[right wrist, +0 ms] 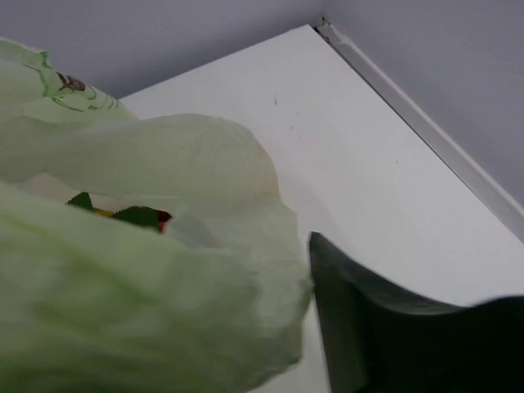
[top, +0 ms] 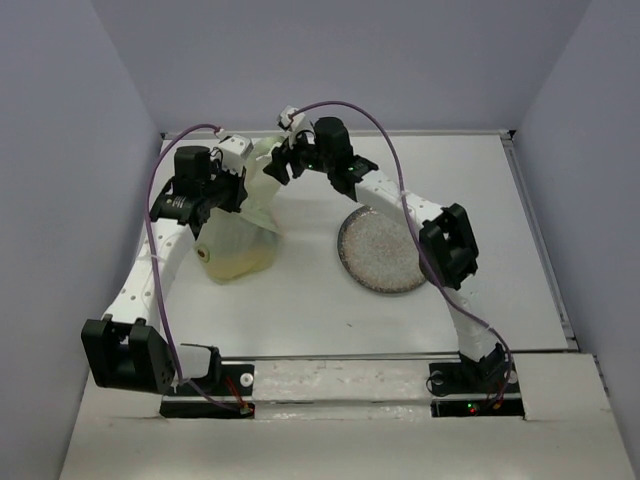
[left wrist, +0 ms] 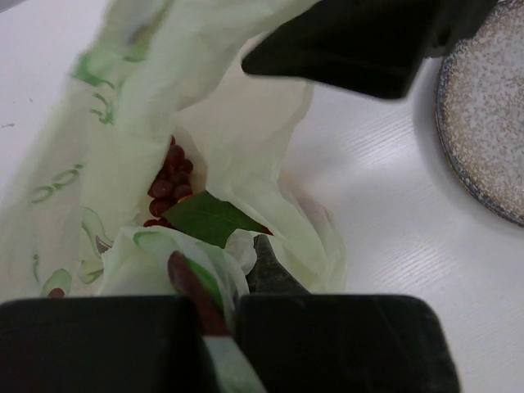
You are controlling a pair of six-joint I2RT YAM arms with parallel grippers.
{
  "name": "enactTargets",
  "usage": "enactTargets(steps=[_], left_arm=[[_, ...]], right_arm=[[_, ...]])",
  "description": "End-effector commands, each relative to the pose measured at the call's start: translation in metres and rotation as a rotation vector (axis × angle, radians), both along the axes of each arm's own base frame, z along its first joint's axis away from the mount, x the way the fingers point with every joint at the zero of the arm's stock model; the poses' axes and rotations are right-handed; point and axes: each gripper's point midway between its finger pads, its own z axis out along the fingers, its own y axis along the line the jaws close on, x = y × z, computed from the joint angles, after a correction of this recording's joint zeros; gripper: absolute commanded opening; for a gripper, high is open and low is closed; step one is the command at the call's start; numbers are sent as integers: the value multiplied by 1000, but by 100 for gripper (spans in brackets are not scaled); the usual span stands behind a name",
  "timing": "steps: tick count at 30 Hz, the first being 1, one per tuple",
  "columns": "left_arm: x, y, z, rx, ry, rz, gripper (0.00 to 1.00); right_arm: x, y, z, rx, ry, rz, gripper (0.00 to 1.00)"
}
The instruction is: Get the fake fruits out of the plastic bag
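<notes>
My left gripper draws back, down and to the left in the top view next, releasing the bag's rim. Bare tabletop beside the bag lies below it there.
The pale yellow-green plastic bag (top: pixel 243 228) stands bunched at the table's back left. My left gripper (top: pixel 222 190) is shut on a fold of the bag's rim (left wrist: pixel 214 288). In the left wrist view the bag's mouth gapes, showing a dark red grape bunch (left wrist: pixel 169 183) and a green leaf (left wrist: pixel 210 218) of the fake fruits. My right gripper (top: pixel 286 160) hangs at the bag's upper far edge, jaws wide. One dark finger (right wrist: pixel 354 321) shows; the other is hidden behind the bag (right wrist: pixel 139 270). A leaf and a bit of red fruit (right wrist: pixel 141 217) peek from the folds.
A round speckled grey plate (top: pixel 384 251) lies right of the bag, with nothing on it; its rim (left wrist: pixel 483 123) shows in the left wrist view. Grey walls enclose the white table on three sides, and a raised strip (right wrist: pixel 417 123) edges it.
</notes>
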Motion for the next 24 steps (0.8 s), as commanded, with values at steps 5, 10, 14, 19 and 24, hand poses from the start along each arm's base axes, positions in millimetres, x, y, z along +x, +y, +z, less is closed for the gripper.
enactTargets(steps=[5,10,14,19,24], left_arm=[[-5,10,30,24,-66,32,0],[11,28,123,68,-252,95,0],[3,22,158,37,-305,70,0],[-10,32,133,81,-252,90,0],[-27,37,77,114,-141,88,0]], right_arm=[[2,16,113,289,-5,-19,1],[6,-70,157,313,-41,-344,1],[-24,-136,158,272,-40,-508,1],[-66,-157,97,171,152,-512,1],[-104,-168,44,157,338,-501,1]])
